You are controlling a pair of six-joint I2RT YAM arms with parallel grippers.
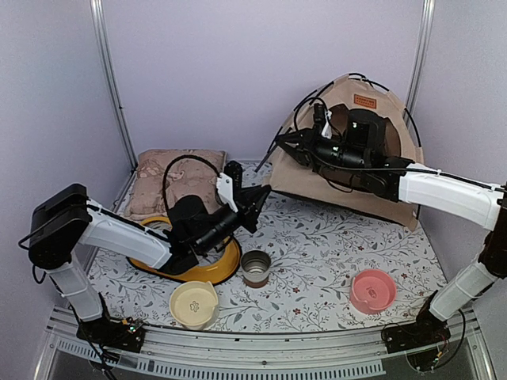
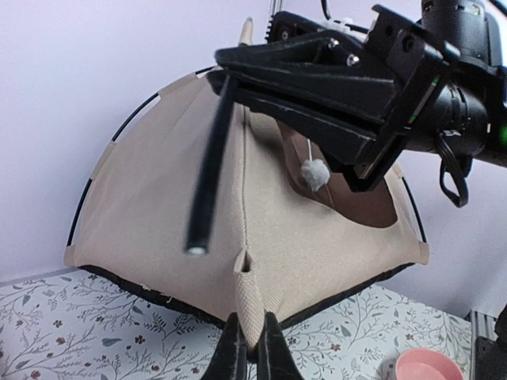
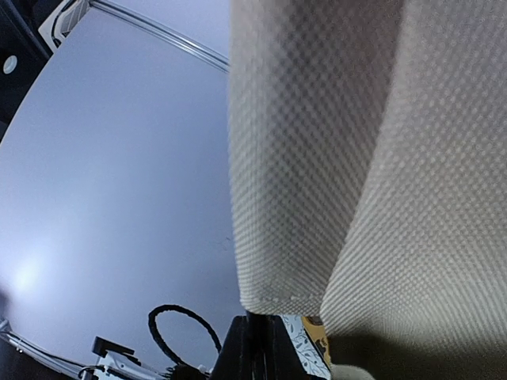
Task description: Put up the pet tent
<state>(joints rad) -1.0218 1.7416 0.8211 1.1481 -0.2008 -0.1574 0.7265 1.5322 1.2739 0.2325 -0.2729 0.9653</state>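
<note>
My right gripper is above the fabric pole pocket's opening (image 1: 272, 181) and should go down to it next. It should push in the pole's loose end, which is still outside, and then let go.
The tan pet tent (image 1: 305, 180) stands at the back right with its brown label patch (image 1: 364, 100) near the top. In the left wrist view the tent (image 2: 158, 206) fills the frame, and the white pom-pom (image 2: 314, 172) hangs at its opening. My left gripper (image 2: 251, 348) is shut on the fabric pole pocket (image 2: 249, 277) at the tent's near corner; it also shows in the top view (image 1: 261, 196). My right gripper (image 1: 283, 142) is shut on a thin black pole (image 2: 207, 170) whose free end hangs just above and left of that pocket. The right wrist view shows its jaws closed under tan fabric (image 3: 317, 158).
A pinkish patterned cushion (image 1: 170, 178) lies at the back left. A yellow dish (image 1: 214, 269) sits under my left arm, with a metal cup (image 1: 255, 267) and a cream bowl (image 1: 194, 305) near the front. A pink bowl (image 1: 372, 290) is at the front right. Walls close in behind.
</note>
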